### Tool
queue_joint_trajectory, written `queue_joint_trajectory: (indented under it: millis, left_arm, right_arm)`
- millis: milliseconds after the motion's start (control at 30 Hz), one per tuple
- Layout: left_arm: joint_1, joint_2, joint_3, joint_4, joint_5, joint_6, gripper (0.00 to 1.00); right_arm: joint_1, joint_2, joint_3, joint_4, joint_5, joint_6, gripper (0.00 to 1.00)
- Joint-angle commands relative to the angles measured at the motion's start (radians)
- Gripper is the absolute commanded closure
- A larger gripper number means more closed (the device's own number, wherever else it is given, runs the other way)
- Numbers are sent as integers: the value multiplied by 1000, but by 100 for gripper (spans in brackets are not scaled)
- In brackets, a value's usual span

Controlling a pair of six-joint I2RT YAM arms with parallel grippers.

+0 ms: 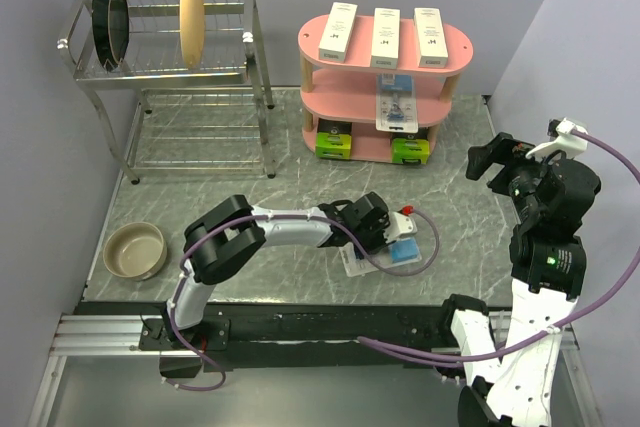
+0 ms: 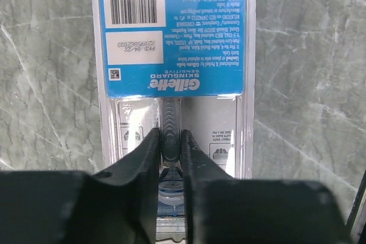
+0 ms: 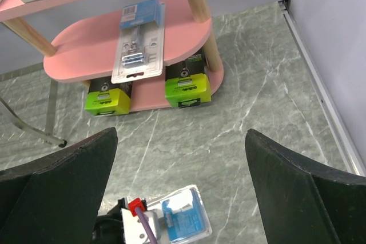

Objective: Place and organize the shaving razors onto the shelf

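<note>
My left gripper rises and carries the pack outward onto the middle level's end by the dish rack next. It releases the pack there, because that part of the level lies bare.
A clear blister pack with a blue card [image 2: 171, 32] lies flat on the marble table [image 1: 400, 255], also in the right wrist view [image 3: 183, 221]. My left gripper [image 2: 170, 138] is shut on the razor-handle bulge of this pack, a finger pressed to each side. The pink shelf [image 1: 455, 47] holds three white boxes [image 1: 386, 37] on top. A second blister pack [image 1: 396, 102] lies on its middle tier. Two black-and-lime boxes [image 1: 334, 142] [image 1: 410, 151] stand on the bottom tier. My right gripper [image 1: 500, 159] hangs open and empty, off to the right [image 3: 182, 135].
A metal dish rack [image 1: 170, 67] with dark pans and a tan plate stands at the back left. A tan bowl [image 1: 135, 250] sits near the front left. Walls close in on both sides of the table.
</note>
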Motion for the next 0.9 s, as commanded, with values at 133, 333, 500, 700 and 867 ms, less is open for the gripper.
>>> queue_joint_trajectory:
  millis: [133,333,500,700,867]
  left_arm:
    - [38,-101,-22,-73,-10,-9,97]
    - [138,-333,-23,-170,9,-72,99]
    - [202,-412,69,-254,-123,-182,99]
    - [254,-398,187,-244,-396,-367,99]
    - [267,-323,299,-230,-556,-485,99]
  right_arm:
    - [-7,4,9,31,-11,8,1]
    - [-9,31,27,68,-27,52,1]
    - [-7,54,36,85,-37,69,1]
    - [-9,80,41,94,-26,74,1]
    - [-10,132,65,105,-26,81,2]
